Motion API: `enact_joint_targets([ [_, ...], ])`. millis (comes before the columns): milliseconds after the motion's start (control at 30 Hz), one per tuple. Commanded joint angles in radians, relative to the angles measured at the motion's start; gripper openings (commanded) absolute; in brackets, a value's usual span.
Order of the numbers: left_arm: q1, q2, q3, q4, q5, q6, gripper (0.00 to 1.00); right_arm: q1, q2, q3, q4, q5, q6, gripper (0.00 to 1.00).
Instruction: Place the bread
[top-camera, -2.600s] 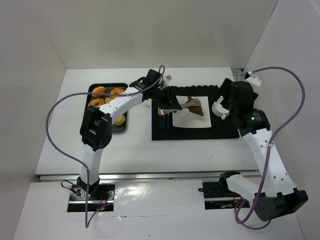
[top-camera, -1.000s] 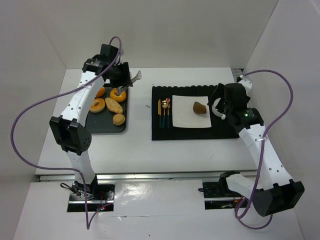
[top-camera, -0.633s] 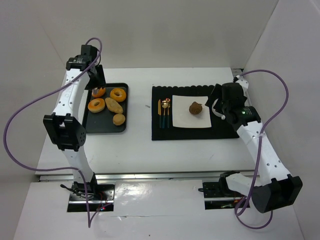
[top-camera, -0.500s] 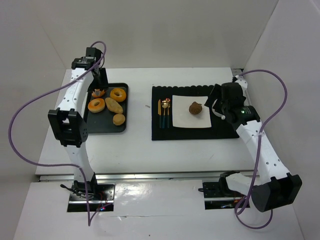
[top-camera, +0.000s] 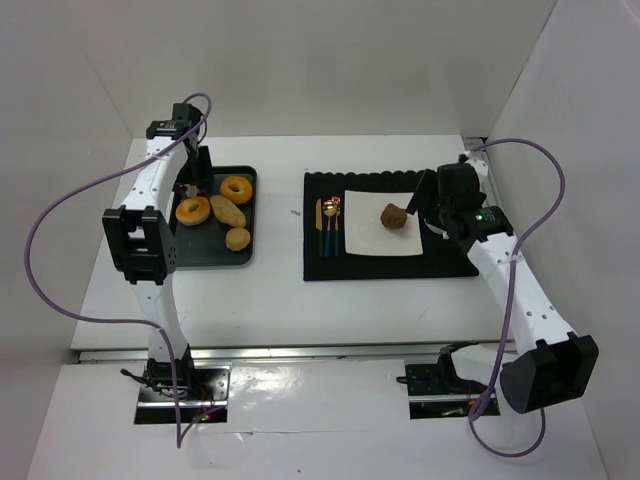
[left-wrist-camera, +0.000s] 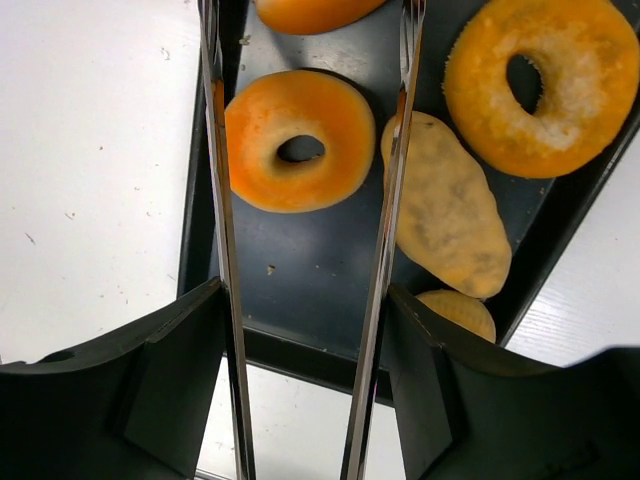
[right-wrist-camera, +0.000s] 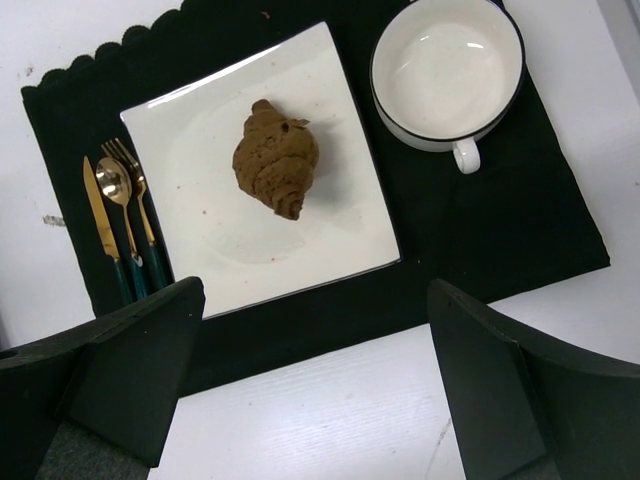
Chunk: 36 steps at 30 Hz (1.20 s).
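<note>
The left gripper moves slightly downward next, closing the tongs (left-wrist-camera: 215, 200) onto the orange bun beyond the doughnut (left-wrist-camera: 316, 13), since that bun lies between the tongs' spread arms.
The bread (top-camera: 393, 216), a dark brown croissant-shaped roll (right-wrist-camera: 276, 158), lies on the white square plate (top-camera: 365, 238) (right-wrist-camera: 300, 240) with nothing touching it. My left gripper (top-camera: 190, 176) (left-wrist-camera: 305, 300) hovers over the black tray's (top-camera: 205, 256) left end. It is open and carries metal tongs (left-wrist-camera: 215, 200), whose two arms stand spread on either side of an orange doughnut (left-wrist-camera: 298, 140). My right gripper (top-camera: 436, 196) (right-wrist-camera: 315, 295) hangs open above the placemat's right end, with nothing between its fingers.
In the tray (left-wrist-camera: 300, 275) also lie a sugared ring doughnut (left-wrist-camera: 540, 85), an oblong bun (left-wrist-camera: 445, 205) and a small round bun (top-camera: 238, 238). The black placemat (top-camera: 390, 266) carries gold cutlery (right-wrist-camera: 120, 225) and a white cup (right-wrist-camera: 447, 75).
My left arm swung from the plate, where it left the bread, back to the tray. Over the last second it turned toward the tray's left end and the tongs spread wider. The right arm shifted slightly.
</note>
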Motion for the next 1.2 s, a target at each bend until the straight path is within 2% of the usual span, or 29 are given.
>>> enact_joint_targets([
  [0,0.019,0.019,0.041,0.008,0.007,0.015,0.73,-0.006,0.002,0.033,0.060,-0.006,0.006,1.00],
  [100,0.019,0.030,0.051,0.008,0.022,0.015,0.73,-0.006,0.011,0.033,0.060,-0.006,0.006,1.00],
  [233,0.019,0.048,0.051,0.008,0.057,0.015,0.67,-0.006,0.021,0.033,0.070,-0.006,0.006,1.00],
  [333,0.028,0.036,0.051,0.008,0.067,0.015,0.57,-0.006,0.030,0.042,0.070,-0.006,0.006,1.00],
  [367,0.028,0.036,0.051,0.008,0.067,0.005,0.50,-0.006,0.030,0.042,0.070,-0.006,0.006,1.00],
  [467,0.028,0.003,0.051,0.008,0.067,0.005,0.42,-0.006,0.039,0.042,0.070,-0.015,0.006,1.00],
  [700,0.019,-0.160,0.028,0.008,0.021,-0.066,0.38,-0.006,0.039,0.042,0.070,-0.024,0.006,1.00],
  [767,-0.003,-0.220,0.015,-0.002,0.021,-0.089,0.33,-0.006,0.039,0.042,0.070,-0.014,0.006,1.00],
  [933,-0.118,-0.300,-0.014,-0.002,0.059,-0.063,0.33,-0.006,0.039,0.062,0.070,-0.014,0.006,1.00],
  [1067,-0.291,-0.327,-0.067,0.078,0.243,-0.037,0.33,-0.006,0.039,0.062,0.079,0.006,0.006,1.00],
  [1167,-0.368,-0.327,-0.141,0.145,0.387,-0.066,0.34,-0.006,0.028,0.062,0.070,0.006,0.015,1.00],
])
